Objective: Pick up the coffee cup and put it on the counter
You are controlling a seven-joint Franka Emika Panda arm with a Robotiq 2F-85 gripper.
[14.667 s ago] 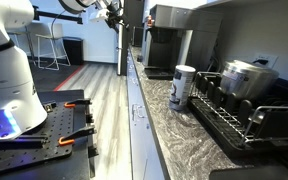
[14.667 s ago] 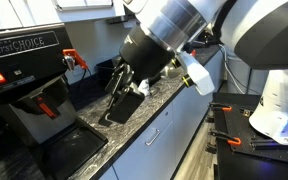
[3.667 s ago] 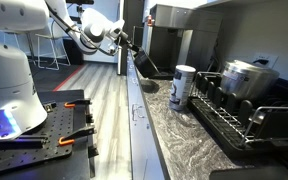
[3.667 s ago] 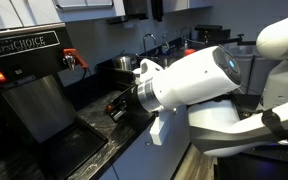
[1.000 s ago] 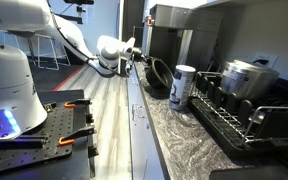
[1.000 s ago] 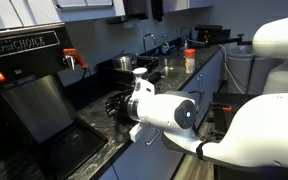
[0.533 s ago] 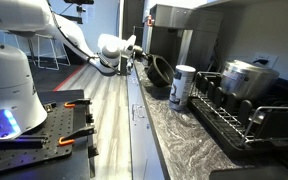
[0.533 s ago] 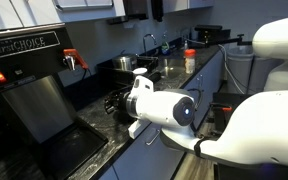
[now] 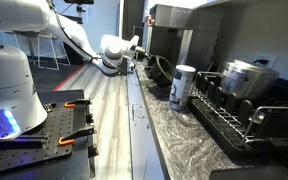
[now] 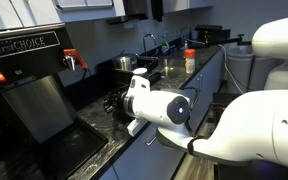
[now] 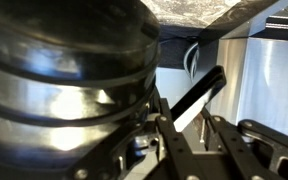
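Note:
The black pot hangs tilted, so my gripper should next turn it upright, lower it onto the speckled counter (image 9: 160,93) beside the white tumbler and release it.
The black pot (image 9: 160,72) is dark, glossy and wide-mouthed. It hangs tilted on its side just above the speckled stone counter (image 9: 176,132), between the coffee machine and the white tumbler. My gripper (image 9: 144,62) is shut on it from the aisle side. In the wrist view the black pot (image 11: 64,80) fills the left half. A flat dark strip of it (image 11: 199,93) runs between the closed fingers (image 11: 171,140) of the gripper (image 11: 191,125). In an exterior view the white wrist (image 10: 156,106) hides most of the black pot (image 10: 113,101) over the counter (image 10: 92,128).
A tall white tumbler (image 9: 183,85) stands right beside the black pot. A dish rack (image 9: 234,115) holds a steel pot (image 9: 246,77). A coffee machine (image 9: 170,40) stands at the counter's far end. A black perforated table (image 9: 44,130) carries the robot base.
My gripper and the black pot have moved down and over the counter toward the white tumbler. The gripper has closed on the pot.

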